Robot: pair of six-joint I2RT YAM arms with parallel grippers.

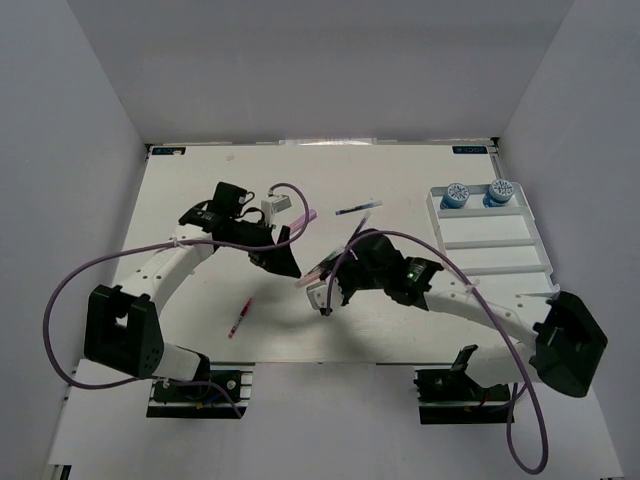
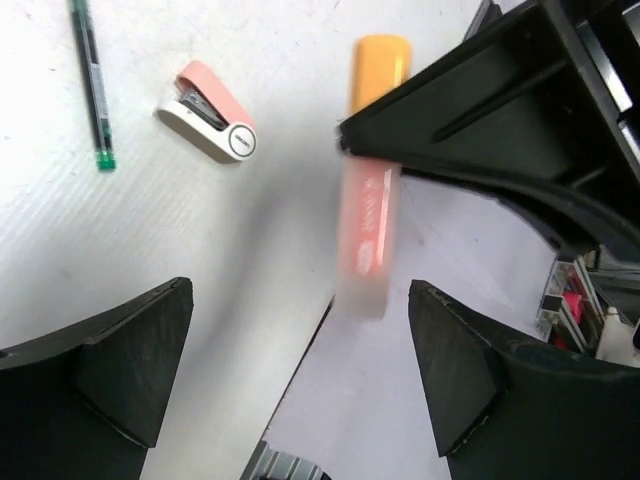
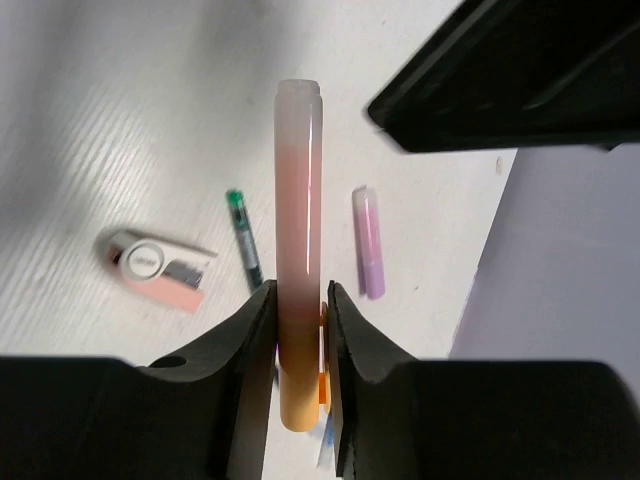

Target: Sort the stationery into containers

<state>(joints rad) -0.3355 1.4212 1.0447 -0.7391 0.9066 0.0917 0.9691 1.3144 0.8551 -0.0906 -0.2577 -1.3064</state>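
Observation:
The robot's right gripper should next carry the pink-to-orange highlighter to the right in the top view, over the tray's empty slot behind its nearest divider, then go down and let it go.
My right gripper [image 1: 333,277] [image 3: 298,292] is shut on a pink-to-orange highlighter [image 3: 298,250] [image 1: 315,271] and holds it above the table. My left gripper [image 1: 283,258] [image 2: 300,292] is open and empty, its jaws wide apart just short of that highlighter [image 2: 368,215]. On the table beyond lie a pink-purple highlighter [image 3: 368,243] [image 1: 303,218], a dark pen with a green end [image 3: 243,240] [image 2: 92,80] and a small pink-white piece [image 3: 155,268] [image 2: 210,125]. A red pen [image 1: 240,318] lies front left. The white divided tray [image 1: 490,262] stands at the right.
Two blue-topped round items [image 1: 456,195] sit in the tray's far compartment. A dark pen [image 1: 358,209] lies at mid-table toward the back. White walls enclose the table on three sides. The two arms' wrists are close together.

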